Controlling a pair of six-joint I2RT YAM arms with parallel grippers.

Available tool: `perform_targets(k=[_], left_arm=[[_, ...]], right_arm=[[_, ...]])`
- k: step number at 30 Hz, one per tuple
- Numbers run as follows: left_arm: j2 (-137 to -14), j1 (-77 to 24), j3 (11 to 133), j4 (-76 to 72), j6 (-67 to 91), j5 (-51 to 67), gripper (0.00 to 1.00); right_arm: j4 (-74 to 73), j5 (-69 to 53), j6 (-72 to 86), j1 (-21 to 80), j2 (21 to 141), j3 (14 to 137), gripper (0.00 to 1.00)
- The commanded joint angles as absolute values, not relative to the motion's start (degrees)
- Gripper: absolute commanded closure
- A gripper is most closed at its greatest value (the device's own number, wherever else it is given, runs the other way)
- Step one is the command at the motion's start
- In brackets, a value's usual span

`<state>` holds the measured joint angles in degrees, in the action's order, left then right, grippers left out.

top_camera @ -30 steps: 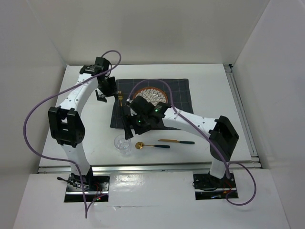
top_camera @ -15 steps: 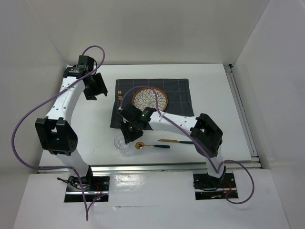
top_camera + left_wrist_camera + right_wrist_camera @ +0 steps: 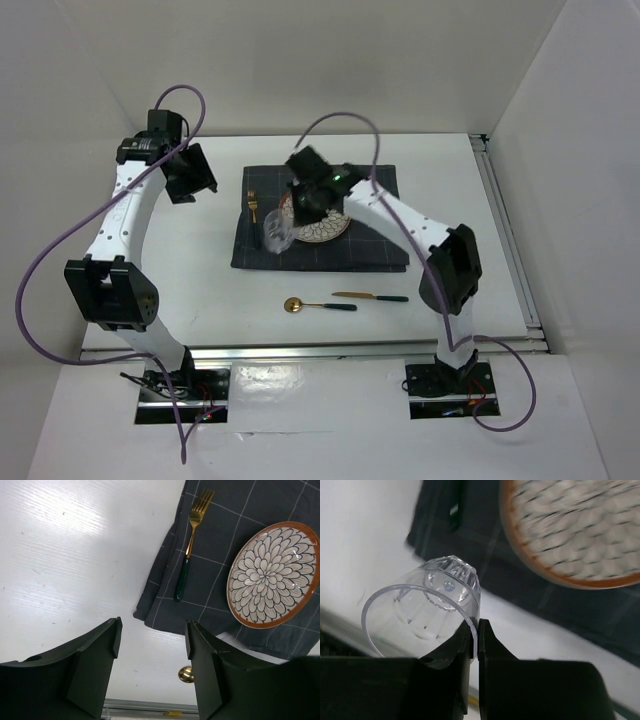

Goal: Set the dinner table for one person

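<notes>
My right gripper next needs to pass the plate to the right in the top view and lower the glass onto the mat's bare far corner for release.
On the white dinner table lies a dark grey checked mat with a flower-patterned plate and a gold fork with a green handle. My right gripper is shut on the rim of a clear glass and holds it tilted above the mat's left part. The right wrist view shows the glass pinched at the rim between the fingertips, the plate behind it. My left gripper hangs open and empty left of the mat, its jaws standing apart above bare table.
A gold spoon and a gold knife, both with dark green handles, lie near the table's front edge. The left wrist view shows the fork, the plate and the spoon's bowl.
My right gripper has shut on the glass's rim and carried it from the table's front up over the mat. The left arm has drawn back to the left, away from the fork.
</notes>
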<state>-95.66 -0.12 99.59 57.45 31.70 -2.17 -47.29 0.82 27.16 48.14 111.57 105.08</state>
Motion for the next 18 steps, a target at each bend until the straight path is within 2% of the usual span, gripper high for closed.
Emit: perform_targets(k=[1,5,10,14,18], left_arm=[[-94.13,0.00,102.04,57.93,31.38,-0.18,0.30],[-92.72,0.00,99.49,56.60,29.97,-0.18,0.29],[-93.34,0.00,100.90,58.45,28.83,-2.29,0.29],[-93.34,0.00,100.90,57.92,28.83,-1.76,0.27],[-93.87,0.00,100.37,57.92,28.83,-1.23,0.27]], right_arm=[[-54.22,9.74,28.65,36.96,107.49,109.86,1.00],[-54.23,12.65,30.93,25.25,110.21,113.11,1.00],[-51.41,7.91,30.94,13.38,117.30,118.72,1.00],[-51.42,6.60,30.41,9.85,124.00,126.63,1.00],[-50.37,5.90,30.41,8.26,128.14,128.23,1.00]])
